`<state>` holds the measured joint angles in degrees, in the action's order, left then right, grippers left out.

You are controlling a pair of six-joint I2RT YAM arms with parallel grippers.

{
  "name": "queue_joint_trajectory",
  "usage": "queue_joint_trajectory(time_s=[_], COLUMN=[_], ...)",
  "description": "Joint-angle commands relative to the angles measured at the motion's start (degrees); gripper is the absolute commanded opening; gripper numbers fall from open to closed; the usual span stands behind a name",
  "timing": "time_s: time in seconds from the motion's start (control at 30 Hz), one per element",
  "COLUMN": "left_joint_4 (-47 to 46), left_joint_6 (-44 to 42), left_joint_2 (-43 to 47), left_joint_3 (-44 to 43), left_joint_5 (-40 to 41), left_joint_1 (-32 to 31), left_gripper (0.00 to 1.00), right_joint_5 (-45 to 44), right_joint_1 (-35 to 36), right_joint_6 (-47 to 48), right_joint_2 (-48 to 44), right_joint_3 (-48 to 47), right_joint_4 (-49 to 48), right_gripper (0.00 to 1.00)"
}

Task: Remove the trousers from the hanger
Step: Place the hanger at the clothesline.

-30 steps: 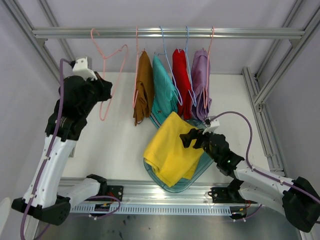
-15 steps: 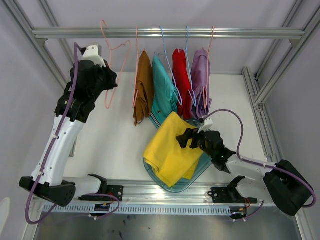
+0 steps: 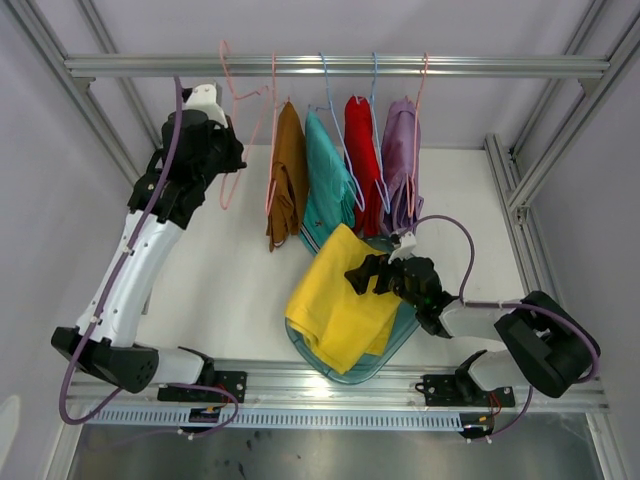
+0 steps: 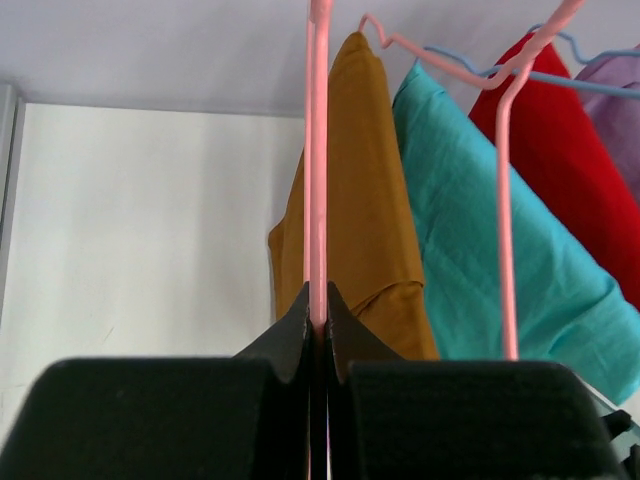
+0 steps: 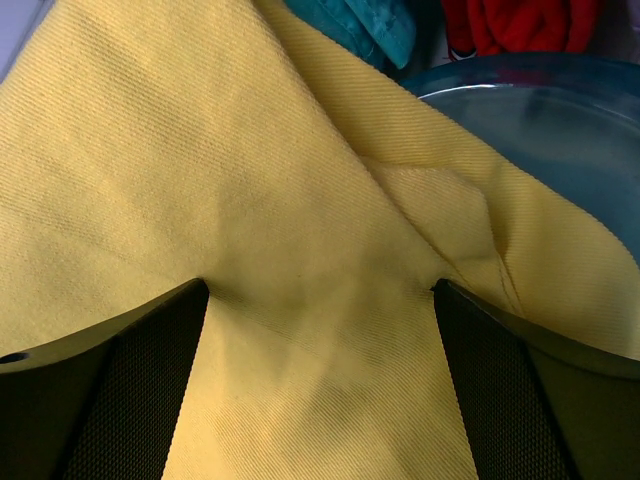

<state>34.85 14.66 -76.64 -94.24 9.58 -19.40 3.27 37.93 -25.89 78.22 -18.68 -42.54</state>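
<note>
The left gripper will next lower slightly below the bar (image 3: 150, 66), open its fingers and let go of the pink hanger's wire (image 3: 246, 155), because the hanger is empty and hooked over the bar.
My left gripper (image 3: 222, 150) is shut on the wire of an empty pink hanger (image 3: 240, 110), holding it up near the rail (image 3: 150, 66); the wire runs between the jaws in the left wrist view (image 4: 318, 150). Brown (image 3: 289, 175), teal (image 3: 328, 180), red (image 3: 364, 165) and lilac trousers (image 3: 401, 160) hang on hangers from the rail. The yellow trousers (image 3: 335, 300) lie over the clear blue bin (image 3: 398, 335). My right gripper (image 3: 365, 275) is open, its fingers spread wide and pressed on the yellow cloth (image 5: 300, 250).
Aluminium frame posts stand at the back left (image 3: 70, 80) and right (image 3: 560, 130). The white table top (image 3: 220, 290) lies under the hanging clothes. The bin rim shows in the right wrist view (image 5: 540, 100).
My left arm has moved the empty pink hanger back and to the right, toward the rail and the brown trousers. My right gripper has slid a little left over the yellow trousers.
</note>
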Motion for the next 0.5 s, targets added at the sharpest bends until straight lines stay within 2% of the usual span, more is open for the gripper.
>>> queue_joint_trajectory(time_s=[0.0, 0.37, 0.43, 0.47], left_joint_4=[-1.54, -1.37, -1.63, -1.19], left_joint_6=[-1.21, -1.65, -2.0, -2.0], left_joint_2=[-0.52, 1.84, 2.2, 2.29], left_joint_3=[0.72, 4.41, 4.85, 5.03], left_joint_5=[1.58, 3.24, 3.68, 3.77], left_joint_1=[-0.38, -1.52, -2.13, -2.4], left_gripper=[0.01, 0.01, 0.05, 0.14], right_joint_5=[2.97, 4.12, 4.11, 4.2], right_joint_1=[-0.75, -1.55, -1.63, -1.63], right_joint_6=[-0.39, -0.13, -0.13, -0.21], right_joint_2=[2.29, 4.75, 5.19, 5.28], right_joint_3=[-0.75, -1.36, -1.45, -1.54], right_joint_4=[-2.81, -3.51, -3.33, -3.25], right_gripper=[0.99, 1.0, 0.99, 1.0])
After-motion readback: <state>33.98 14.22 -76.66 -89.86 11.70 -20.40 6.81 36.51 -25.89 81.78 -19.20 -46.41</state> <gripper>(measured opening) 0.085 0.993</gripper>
